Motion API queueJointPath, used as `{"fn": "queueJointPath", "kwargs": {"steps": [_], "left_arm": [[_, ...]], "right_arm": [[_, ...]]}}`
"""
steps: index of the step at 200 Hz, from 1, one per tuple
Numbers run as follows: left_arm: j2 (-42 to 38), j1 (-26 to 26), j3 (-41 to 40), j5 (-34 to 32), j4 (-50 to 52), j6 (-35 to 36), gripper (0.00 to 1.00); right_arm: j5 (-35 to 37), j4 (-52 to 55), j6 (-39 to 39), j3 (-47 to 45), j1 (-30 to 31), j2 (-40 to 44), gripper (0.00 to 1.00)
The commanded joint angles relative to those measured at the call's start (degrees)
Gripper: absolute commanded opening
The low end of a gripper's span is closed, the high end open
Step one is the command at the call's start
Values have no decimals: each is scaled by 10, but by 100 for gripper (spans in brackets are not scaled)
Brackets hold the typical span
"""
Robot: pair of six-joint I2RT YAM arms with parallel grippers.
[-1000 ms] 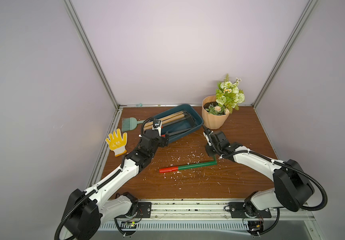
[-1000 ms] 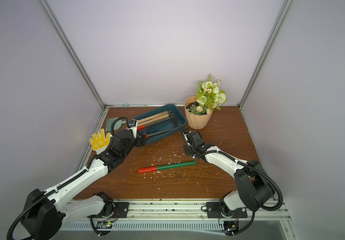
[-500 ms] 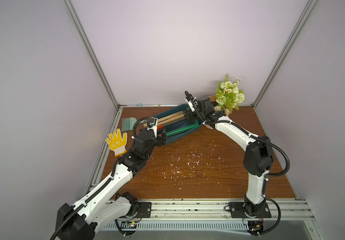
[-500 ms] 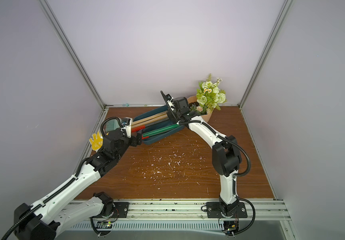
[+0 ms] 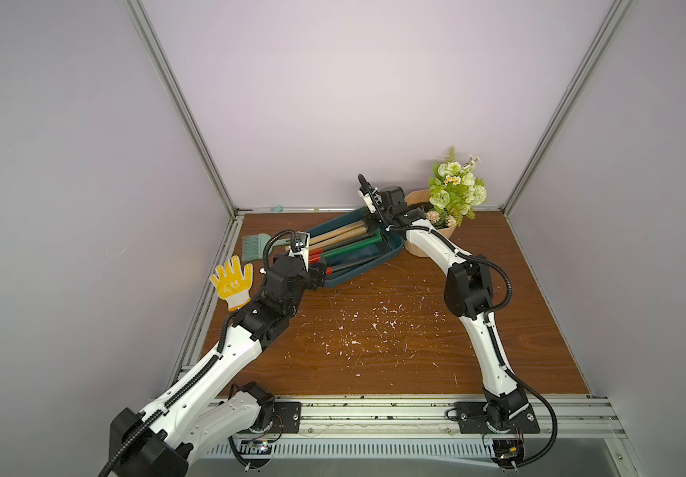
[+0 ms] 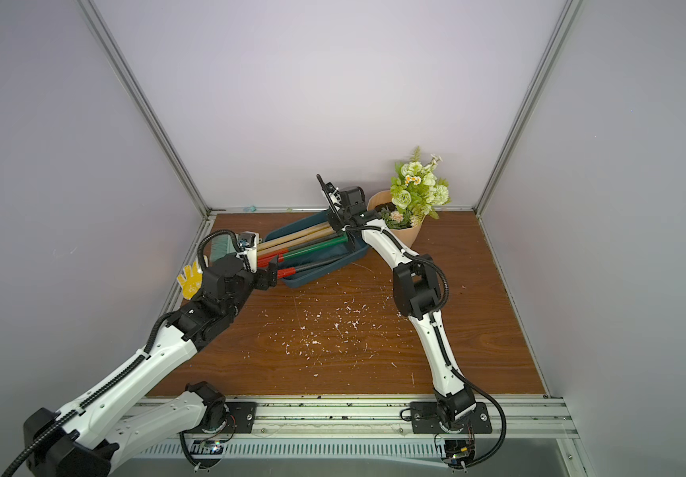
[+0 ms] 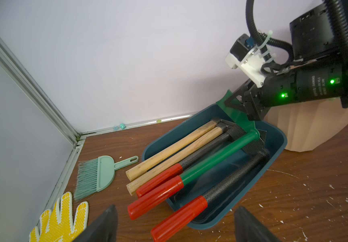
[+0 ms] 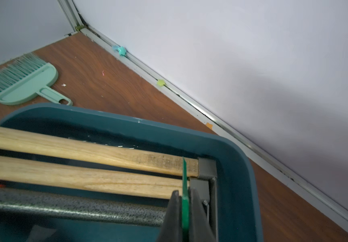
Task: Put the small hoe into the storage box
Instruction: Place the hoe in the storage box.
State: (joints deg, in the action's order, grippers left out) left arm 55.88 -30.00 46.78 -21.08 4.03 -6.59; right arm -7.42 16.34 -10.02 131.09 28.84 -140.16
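Note:
My right gripper carries the green blade (image 8: 184,167) back and down toward the empty gap beside the near black handle next and releases it, since bare box bottom shows there.
The small hoe (image 5: 349,244) (image 6: 312,247) has a green shaft, a red grip and a green blade. It lies in the dark teal storage box (image 5: 357,275) (image 6: 320,275) among other long-handled tools, with its red grip sticking out over the box's left end. My right gripper (image 5: 373,223) (image 8: 184,192) is shut on the upright green blade (image 8: 184,167) at the box's far end. My left gripper (image 5: 320,274) (image 7: 175,211) stands open just short of the red grips, touching nothing.
Two wooden-handled tools (image 7: 175,150) and two black-shafted ones with red grips also lie in the box. A peach flowerpot (image 6: 407,236) stands right of it. A teal brush (image 5: 256,246) and a yellow glove (image 5: 231,281) lie at the left wall. White scraps (image 5: 366,326) dot the table.
The hoe has gone from the middle of the table into the box, carried by my right gripper. My left gripper has shifted slightly towards the box's left end and has stayed open.

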Motion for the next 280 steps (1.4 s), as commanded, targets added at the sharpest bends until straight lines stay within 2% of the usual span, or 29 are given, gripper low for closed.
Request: {"fn": "queueJointPath", "kwargs": {"steps": [1,77,130,165,182,233,252,280], "left_arm": [[-5,5,10,-23,7,-5,88],[-8,5,6,-32,8,-6,88],[-7,5,4,-31,8,-9,88],[-4,5,1,-30,6,-11,88],[-3,5,1,-29,7,-11,88],[-6,5,-1,-30,5,-11,88],[-1,5,-8,-31,-5,-13,89],[16,6,-31,-33,-45,-19,92]], "right_arm": [[-26,-58,19,4,1,39,0],[-29,-237,22,-235,0,116,0],[-16,-248,7,-277,-2,130,0],[-11,-251,0,-295,-2,137,26],[-10,-253,-3,-299,-2,140,34],[-16,-276,-13,-332,-1,202,40],[-12,-293,-19,-372,3,262,41],[6,-325,-11,-478,9,375,45]]}}
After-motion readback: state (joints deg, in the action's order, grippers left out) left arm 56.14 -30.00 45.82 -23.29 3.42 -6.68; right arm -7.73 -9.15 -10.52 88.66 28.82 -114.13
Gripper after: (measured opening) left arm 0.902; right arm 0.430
